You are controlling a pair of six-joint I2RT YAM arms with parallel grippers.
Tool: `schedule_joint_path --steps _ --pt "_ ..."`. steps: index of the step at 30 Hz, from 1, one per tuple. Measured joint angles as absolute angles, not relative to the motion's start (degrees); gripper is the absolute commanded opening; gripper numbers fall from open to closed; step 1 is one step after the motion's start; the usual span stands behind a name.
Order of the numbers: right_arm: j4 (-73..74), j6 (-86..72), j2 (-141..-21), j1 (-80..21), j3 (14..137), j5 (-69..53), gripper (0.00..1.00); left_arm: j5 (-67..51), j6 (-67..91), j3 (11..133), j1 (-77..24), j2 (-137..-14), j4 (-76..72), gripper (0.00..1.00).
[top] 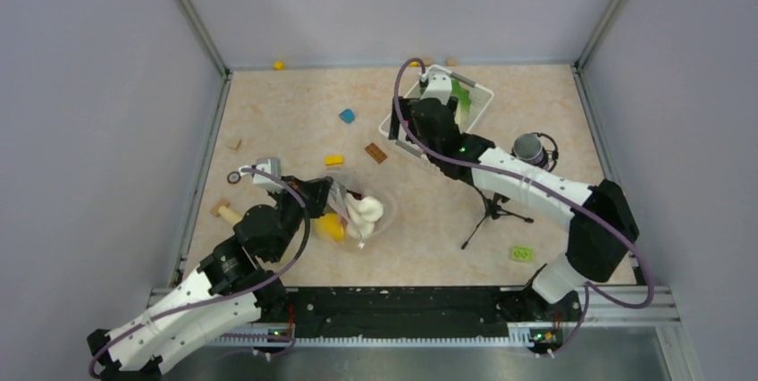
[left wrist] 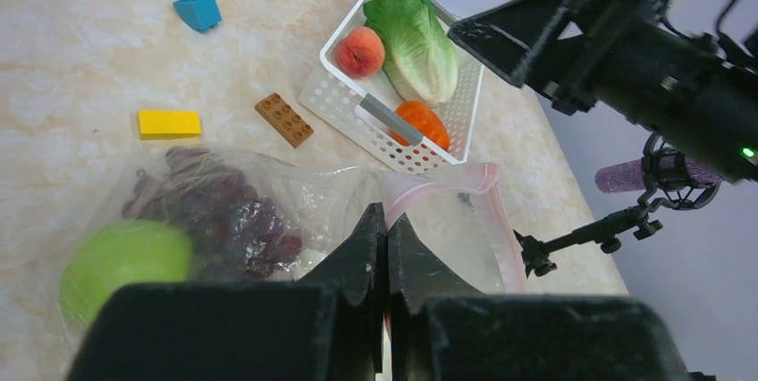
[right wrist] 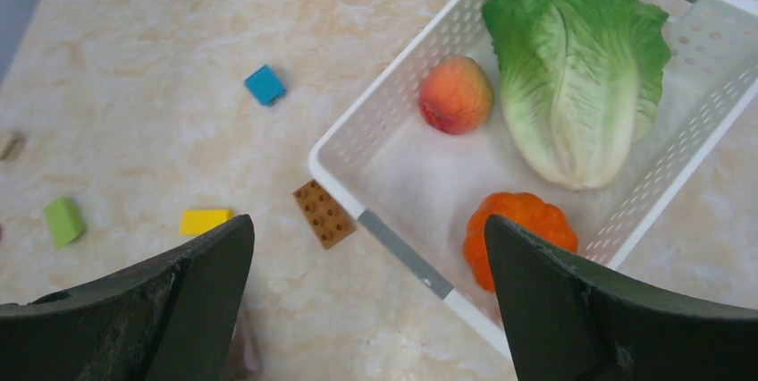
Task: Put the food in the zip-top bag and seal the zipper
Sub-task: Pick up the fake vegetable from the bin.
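I will move my right gripper to the right in the right wrist view to straddle the lobed orange vegetable, which lies off toward one gripper finger, and then lower into the basket.
The clear zip-top bag [top: 362, 215] lies at centre-left. In the left wrist view the bag [left wrist: 295, 193] holds the purple grapes [left wrist: 223, 211] and the green lime [left wrist: 125, 260]. The yellow lemon [top: 331, 227] also shows in it from above. My left gripper [left wrist: 386, 213] is shut on the bag's pinkish zipper [left wrist: 447, 182] and holds the mouth edge up. My right gripper [right wrist: 367, 220] is open and empty above the near-left rim of the white basket [right wrist: 393, 144]. The basket holds the lettuce [right wrist: 576, 68], the peach and the lobed orange [right wrist: 518, 233] vegetable.
A brown brick [right wrist: 324, 213] and a yellow block [right wrist: 205, 220] [right wrist: 63, 220] lie between basket and bag, with a blue block [right wrist: 265, 84] behind them and a green block further left. A microphone on a tripod [top: 529, 148] stands right of the basket. A green brick [top: 521, 254] lies near the front right.
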State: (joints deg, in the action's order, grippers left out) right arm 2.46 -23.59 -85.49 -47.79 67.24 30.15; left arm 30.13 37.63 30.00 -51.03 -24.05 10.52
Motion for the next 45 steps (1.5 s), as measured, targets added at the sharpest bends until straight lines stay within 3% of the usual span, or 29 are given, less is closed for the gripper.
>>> schedule_joint_path --steps 9,14,38,42,45 --pt "16.93 -27.92 -102.10 -41.65 81.82 32.53 0.99 30.52 37.60 29.98 -51.03 -24.58 10.52 0.00" --pt "23.59 -30.68 -108.05 -39.16 85.60 33.15 0.93 30.55 37.60 29.98 -51.03 -25.52 10.50 0.00" --pt "27.57 -34.83 -117.49 -34.33 87.57 29.39 0.83 30.72 37.60 29.87 -51.03 -27.64 10.04 0.00" --pt "28.51 -35.29 -119.15 -34.33 88.20 29.36 0.76 30.74 37.63 29.87 -51.03 -27.64 10.04 0.00" --pt "28.99 -35.83 -119.63 -34.33 88.20 29.39 0.65 30.89 37.60 29.87 -51.03 -27.64 10.07 0.00"
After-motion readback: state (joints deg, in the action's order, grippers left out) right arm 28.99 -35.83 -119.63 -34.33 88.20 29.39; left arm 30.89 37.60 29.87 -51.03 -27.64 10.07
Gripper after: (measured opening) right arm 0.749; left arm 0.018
